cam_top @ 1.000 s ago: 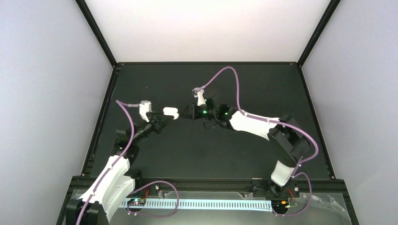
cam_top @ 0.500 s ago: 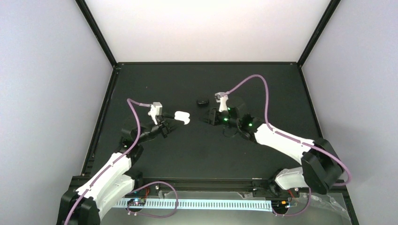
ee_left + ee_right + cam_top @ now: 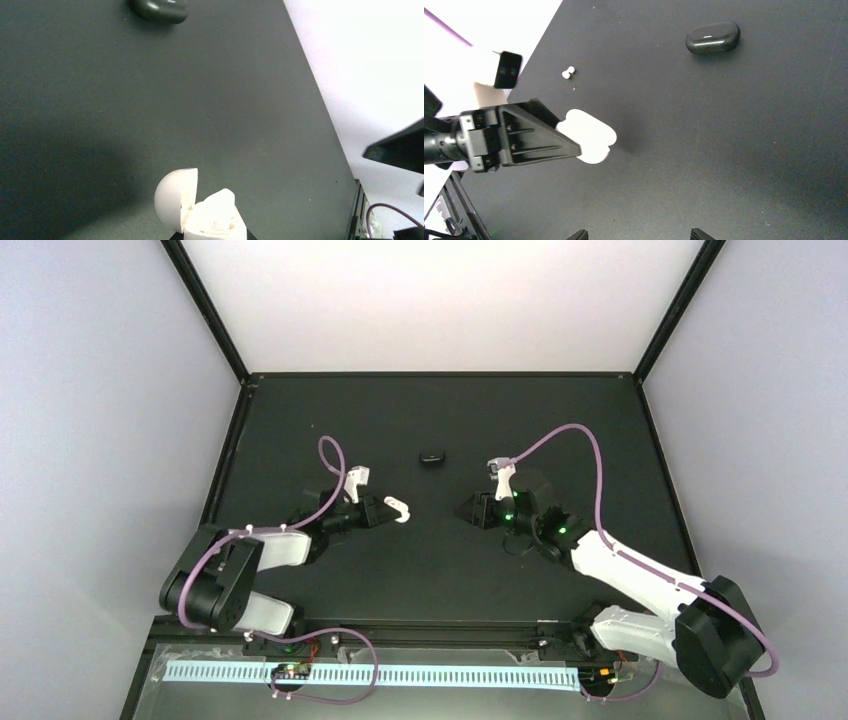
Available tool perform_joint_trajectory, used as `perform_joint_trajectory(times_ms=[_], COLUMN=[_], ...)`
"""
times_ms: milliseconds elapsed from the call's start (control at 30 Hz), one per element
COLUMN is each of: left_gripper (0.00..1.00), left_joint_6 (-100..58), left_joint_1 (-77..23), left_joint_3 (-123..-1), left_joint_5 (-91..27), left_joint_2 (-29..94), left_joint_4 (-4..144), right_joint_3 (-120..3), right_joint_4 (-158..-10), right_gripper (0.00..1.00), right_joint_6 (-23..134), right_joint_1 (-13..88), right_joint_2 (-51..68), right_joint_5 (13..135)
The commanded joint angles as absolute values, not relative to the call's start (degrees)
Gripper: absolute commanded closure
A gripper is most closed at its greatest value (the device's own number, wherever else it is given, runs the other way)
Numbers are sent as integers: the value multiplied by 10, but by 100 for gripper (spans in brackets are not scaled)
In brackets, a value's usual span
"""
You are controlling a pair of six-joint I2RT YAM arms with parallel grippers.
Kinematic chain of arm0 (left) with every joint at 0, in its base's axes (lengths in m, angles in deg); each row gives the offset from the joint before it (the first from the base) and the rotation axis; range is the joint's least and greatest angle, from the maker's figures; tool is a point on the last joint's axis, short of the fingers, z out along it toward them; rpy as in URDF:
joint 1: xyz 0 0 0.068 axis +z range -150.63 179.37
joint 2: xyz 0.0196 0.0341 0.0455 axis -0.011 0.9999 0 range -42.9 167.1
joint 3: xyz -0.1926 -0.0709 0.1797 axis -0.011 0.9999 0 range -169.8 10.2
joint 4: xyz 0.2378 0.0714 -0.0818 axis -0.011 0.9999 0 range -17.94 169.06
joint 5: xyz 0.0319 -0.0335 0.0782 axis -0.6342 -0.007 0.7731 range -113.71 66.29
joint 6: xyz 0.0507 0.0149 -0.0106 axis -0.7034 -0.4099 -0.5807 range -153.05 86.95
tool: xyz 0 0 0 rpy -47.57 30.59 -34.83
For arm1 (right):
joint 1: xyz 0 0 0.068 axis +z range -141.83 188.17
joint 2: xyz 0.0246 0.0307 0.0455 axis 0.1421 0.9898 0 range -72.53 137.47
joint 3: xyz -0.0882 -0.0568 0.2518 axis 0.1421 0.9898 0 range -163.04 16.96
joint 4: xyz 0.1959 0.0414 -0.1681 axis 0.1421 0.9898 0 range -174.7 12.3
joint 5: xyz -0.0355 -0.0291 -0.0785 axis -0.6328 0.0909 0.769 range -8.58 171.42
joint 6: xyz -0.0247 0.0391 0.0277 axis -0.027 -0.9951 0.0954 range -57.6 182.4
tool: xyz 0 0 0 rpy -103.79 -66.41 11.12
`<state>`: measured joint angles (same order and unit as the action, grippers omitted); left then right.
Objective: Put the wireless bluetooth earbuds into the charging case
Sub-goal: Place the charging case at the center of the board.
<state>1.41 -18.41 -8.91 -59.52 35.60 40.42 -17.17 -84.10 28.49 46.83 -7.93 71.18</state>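
Note:
I will lower my raised left gripper and release the white hinged shell on the mat, because bare mat is below it, clear of the black case.
A black oval charging case [image 3: 432, 456] lies closed on the mat at the back centre. It also shows in the right wrist view [image 3: 713, 37] and the left wrist view [image 3: 159, 7]. Two tiny white earbuds [image 3: 568, 72] lie together on the mat beyond the left gripper. My left gripper [image 3: 398, 508] is shut on a white hinged shell [image 3: 200, 210] with its lid open and a white rounded piece in its base; it also shows in the right wrist view [image 3: 589, 135]. My right gripper [image 3: 468, 510] is open and empty [image 3: 640, 235], facing the left one, apart from the case.
The black mat [image 3: 430, 560] has a raised black frame [image 3: 222, 480] round it and pale walls beyond. Purple cables loop over both arms [image 3: 560, 435].
My right gripper has drawn back to the right and nearer, uncovering the black case on the mat. My left gripper has moved right and nearer, still holding the white shell.

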Motion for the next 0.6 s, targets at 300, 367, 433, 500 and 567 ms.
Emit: perform_joint_trajectory(times_ms=[300,367,433,500,567], left_gripper=[93,87,83,74,63], left_joint_6=[44,38,34,34,33], left_joint_1=[-192,-192,-192,-192,-192], left_joint_3=[-129,-131,-132,-131,-129], left_joint_5=[-584,-577,-573,-568,-564], left_joint_2=[490,499,505,509,509], left_joint_4=[337,353,361,368,377], right_joint_3=[-170,-170,-171,-171,-173], right_joint_4=[-813,-811,-811,-811,-808], right_gripper=[45,45,45,45,45], right_joint_6=[311,312,312,313,314], right_joint_1=[468,468,468,468,468], right_joint_2=[-102,-101,-100,-101,-100], right_joint_5=[726,727,726,727,727])
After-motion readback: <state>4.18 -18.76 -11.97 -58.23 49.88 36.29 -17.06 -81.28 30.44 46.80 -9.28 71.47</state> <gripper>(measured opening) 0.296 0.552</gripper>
